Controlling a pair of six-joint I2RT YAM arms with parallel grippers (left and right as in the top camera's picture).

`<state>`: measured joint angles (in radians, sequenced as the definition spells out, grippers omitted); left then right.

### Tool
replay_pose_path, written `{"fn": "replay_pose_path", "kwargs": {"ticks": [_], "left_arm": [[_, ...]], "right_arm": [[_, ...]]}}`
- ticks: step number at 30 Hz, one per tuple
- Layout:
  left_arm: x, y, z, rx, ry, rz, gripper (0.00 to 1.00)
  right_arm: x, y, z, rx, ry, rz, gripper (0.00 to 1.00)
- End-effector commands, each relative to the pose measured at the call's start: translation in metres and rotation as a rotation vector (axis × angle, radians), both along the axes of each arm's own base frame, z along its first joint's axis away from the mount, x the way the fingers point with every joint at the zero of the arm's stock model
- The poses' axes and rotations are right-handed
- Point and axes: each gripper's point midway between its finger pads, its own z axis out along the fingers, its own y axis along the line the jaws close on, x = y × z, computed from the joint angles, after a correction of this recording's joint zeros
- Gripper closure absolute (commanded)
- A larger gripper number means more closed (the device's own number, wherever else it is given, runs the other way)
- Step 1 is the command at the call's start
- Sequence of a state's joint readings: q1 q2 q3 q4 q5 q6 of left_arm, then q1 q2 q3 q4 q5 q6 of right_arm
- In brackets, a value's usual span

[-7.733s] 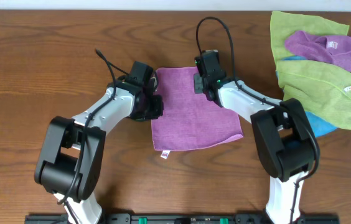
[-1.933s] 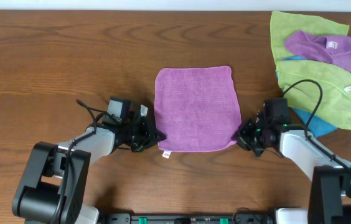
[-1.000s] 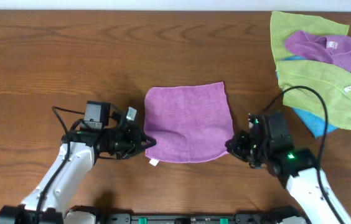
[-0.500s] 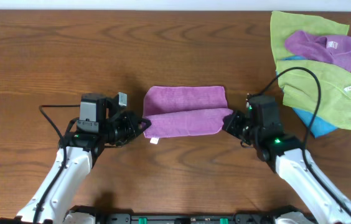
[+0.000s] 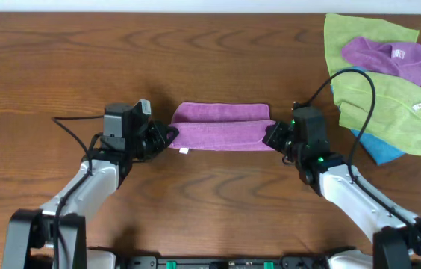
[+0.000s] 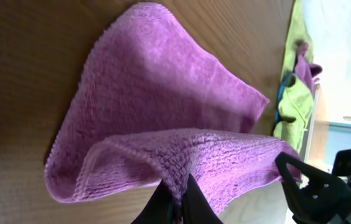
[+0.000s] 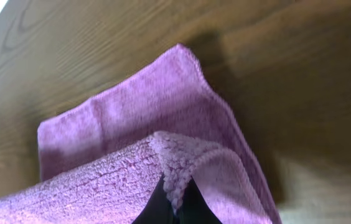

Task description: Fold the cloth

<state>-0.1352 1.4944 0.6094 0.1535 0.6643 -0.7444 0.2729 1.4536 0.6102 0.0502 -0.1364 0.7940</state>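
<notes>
My right gripper carries the cloth corner it holds outward and down onto the lower layer's far corner (image 5: 266,108) (image 7: 180,57) next and releases it. The cloth's lower layer still lies uncovered there.
A purple cloth (image 5: 220,128) lies at the table's middle, folded over on itself into a narrow band. My left gripper (image 5: 167,139) is shut on its near left corner, and the cloth (image 6: 163,124) drapes up from the pinched corner in the left wrist view. My right gripper (image 5: 272,135) is shut on its near right corner, and in the right wrist view the cloth (image 7: 138,137) shows its lifted layer above the lower one. A white tag (image 5: 184,151) hangs at the left corner.
A pile of cloths sits at the far right: two green ones (image 5: 386,101), a small purple one (image 5: 386,54) and a blue one (image 5: 381,146). Black cables arc over both arms. The table is brown wood.
Both grippers have carried the cloth's near edge away from me, over the far half. The visible cloth has narrowed from a half-open fold to a thin band.
</notes>
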Motion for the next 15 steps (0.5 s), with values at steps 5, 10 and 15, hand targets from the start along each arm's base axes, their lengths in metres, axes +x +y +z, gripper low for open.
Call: {"fn": "replay_pose_path", "kwargs": {"ticks": [5,10,15], "left_arm": [[0.022,0.011,-0.008,0.054,-0.001,0.067,0.94],[0.029,0.012,-0.009,0.061,-0.027,0.079,0.94],[0.036,0.014,-0.015,0.071,-0.039,0.092,0.94]], "right_arm": [[0.019,-0.003,-0.009,-0.081,-0.031,-0.002,0.99],[0.032,-0.002,-0.006,-0.097,-0.066,0.005,0.99],[0.043,0.000,-0.004,-0.121,-0.081,0.016,0.99]]}}
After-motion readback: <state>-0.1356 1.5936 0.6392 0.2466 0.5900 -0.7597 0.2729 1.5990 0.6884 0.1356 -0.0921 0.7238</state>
